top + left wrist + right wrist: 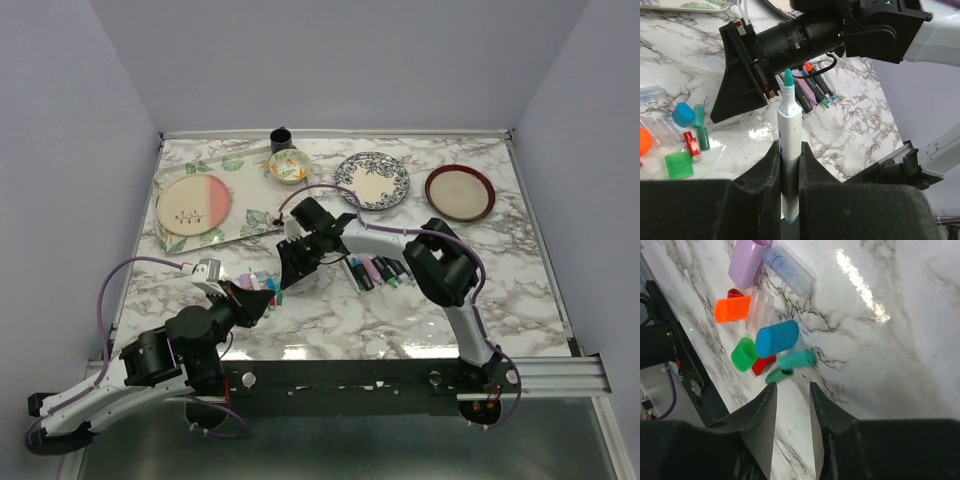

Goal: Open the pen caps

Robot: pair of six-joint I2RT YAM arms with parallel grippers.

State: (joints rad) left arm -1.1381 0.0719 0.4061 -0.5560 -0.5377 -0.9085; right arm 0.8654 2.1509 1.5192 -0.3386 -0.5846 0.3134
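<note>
My left gripper lowers the pen to the marble beside the nearest pen of the row next, since the pen's teal tip is already bare.
My left gripper [789,150] is shut on a white-barrelled pen [789,125] that stands upright between the jaws, its teal tip bare. Beyond that tip, low over the marble, is my right gripper [792,390], open with nothing between its fingers. Loose pen caps lie on the marble just past its fingertips: a teal cap [796,359], a dark green one [777,375], then blue [777,338], green [744,354], red [762,365], orange [733,309] and lilac [747,262]. From above, both grippers meet left of centre, the left [268,300] below the right [290,275].
A row of several pens [375,270] lies right of the grippers. Clear plastic caps [790,271] lie beside the coloured ones. Further back are a tray [240,225] with a pink plate [193,205], a small bowl [289,166], a black cup [282,138], a patterned plate [373,180] and a red plate [460,192].
</note>
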